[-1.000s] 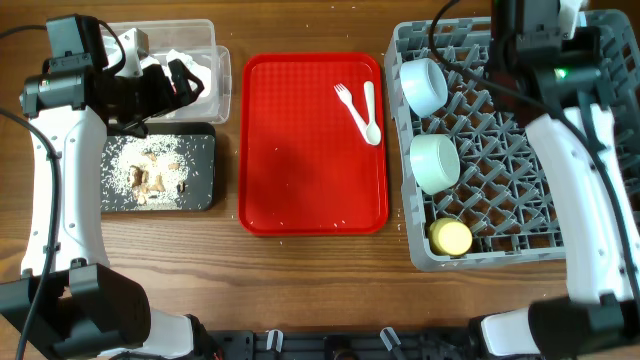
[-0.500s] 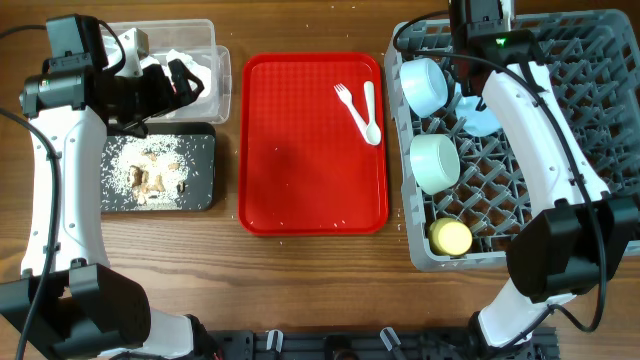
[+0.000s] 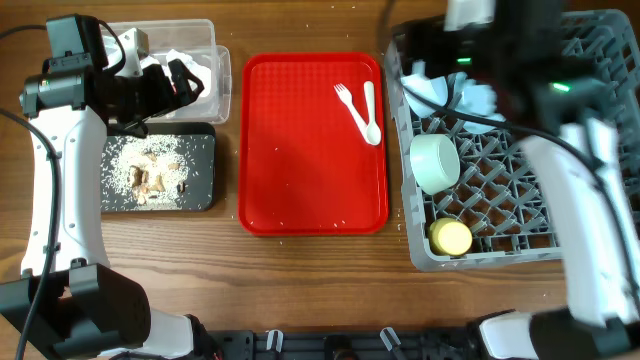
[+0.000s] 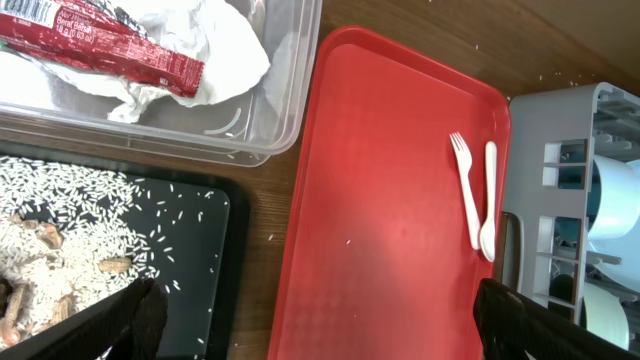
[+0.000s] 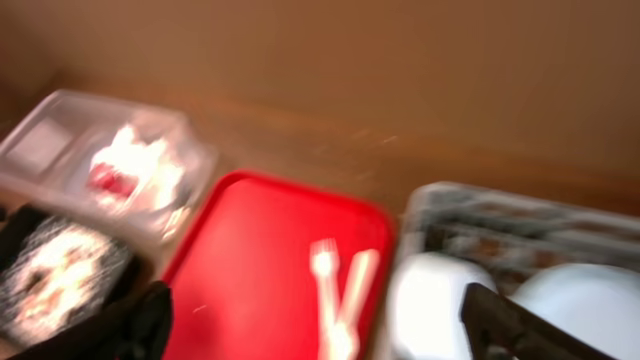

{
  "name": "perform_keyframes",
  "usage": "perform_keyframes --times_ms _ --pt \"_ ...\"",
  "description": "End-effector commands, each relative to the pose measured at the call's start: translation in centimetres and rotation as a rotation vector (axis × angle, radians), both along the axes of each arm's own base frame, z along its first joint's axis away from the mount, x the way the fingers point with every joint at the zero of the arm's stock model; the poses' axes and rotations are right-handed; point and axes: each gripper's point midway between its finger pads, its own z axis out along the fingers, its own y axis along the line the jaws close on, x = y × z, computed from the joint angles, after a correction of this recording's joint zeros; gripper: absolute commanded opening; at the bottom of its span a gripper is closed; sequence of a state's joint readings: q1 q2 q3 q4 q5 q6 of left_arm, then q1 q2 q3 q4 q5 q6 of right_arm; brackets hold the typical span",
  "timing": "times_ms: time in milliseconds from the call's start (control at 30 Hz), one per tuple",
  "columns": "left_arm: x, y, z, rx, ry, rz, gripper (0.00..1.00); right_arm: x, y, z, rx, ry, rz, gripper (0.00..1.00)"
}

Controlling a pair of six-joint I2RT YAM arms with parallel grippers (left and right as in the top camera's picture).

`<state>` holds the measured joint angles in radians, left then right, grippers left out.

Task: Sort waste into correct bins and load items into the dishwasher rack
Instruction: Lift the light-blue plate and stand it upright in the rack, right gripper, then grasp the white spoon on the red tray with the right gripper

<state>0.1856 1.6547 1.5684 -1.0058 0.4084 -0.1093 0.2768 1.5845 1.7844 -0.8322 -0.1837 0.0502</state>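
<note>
The spoon's bowl is lying against the fork, so I should next move my right gripper to the left in the overhead view and lower it onto the spoon's handle (image 3: pixel 370 103) (image 5: pixel 357 288).
My left gripper (image 4: pixel 320 335) hangs open and empty by the clear tub (image 4: pixel 285 110), which holds a crumpled napkin (image 4: pixel 215 50) and the red wrapper (image 4: pixel 100 45). Rice scraps (image 3: pixel 150 170) lie in the black tray (image 3: pixel 207 150). A white fork (image 3: pixel 349 103) and spoon (image 3: pixel 370 110) rest on the red tray (image 3: pixel 300 150). The grey rack (image 3: pixel 520 200) holds a mint bowl (image 3: pixel 435 162), a yellow cup (image 3: pixel 450 237), a light blue plate (image 3: pixel 478 98) and a light blue bowl (image 5: pixel 435 300). My right gripper (image 5: pixel 320 335), blurred, is open and empty above the rack's back left corner.
Bare wooden table (image 3: pixel 300 280) runs along the front, with a narrow strip between the red tray and the rack. My right arm (image 3: pixel 560 120) stretches over the rack's right half. A few rice grains lie scattered on the wood near the black tray.
My right gripper has opened, and its arm has swung left across the back of the rack. A light blue plate now stands in the rack. The left arm has not moved.
</note>
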Motion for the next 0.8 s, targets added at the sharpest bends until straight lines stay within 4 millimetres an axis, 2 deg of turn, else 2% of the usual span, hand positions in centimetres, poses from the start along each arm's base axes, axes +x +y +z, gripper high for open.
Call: perform_keyframes --times_ms 0,100,233,300,400,567,667,767 --pt "0.1 0.4 0.4 0.013 -0.018 -0.005 1.0 0.9 6.0 -9.8 -0.103 0.218 0.004 0.87" --pt "0.1 0.4 0.4 0.013 -0.018 -0.005 1.0 1.0 8.8 -19.3 -0.267 0.369 0.061 0.83" --pt "0.1 0.4 0.4 0.013 -0.019 -0.005 1.0 0.8 9.0 -26.8 -0.367 0.496 0.119 0.77" --pt "0.1 0.4 0.4 0.013 -0.018 -0.005 1.0 1.0 8.2 -29.6 -0.424 0.527 0.094 0.76" --pt "0.1 0.4 0.4 0.013 -0.018 -0.005 1.0 1.8 7.7 -31.1 -0.468 0.515 0.071 0.74" --pt "0.1 0.4 0.4 0.013 -0.018 -0.005 1.0 4.4 5.7 -31.3 -0.5 0.451 0.027 0.68" --pt "0.1 0.4 0.4 0.013 -0.018 -0.005 1.0 4.7 4.7 -32.1 -0.464 0.483 0.026 0.65" --pt "0.1 0.4 0.4 0.013 -0.018 -0.005 1.0 4.5 4.9 -32.2 -0.453 0.492 0.061 0.6"
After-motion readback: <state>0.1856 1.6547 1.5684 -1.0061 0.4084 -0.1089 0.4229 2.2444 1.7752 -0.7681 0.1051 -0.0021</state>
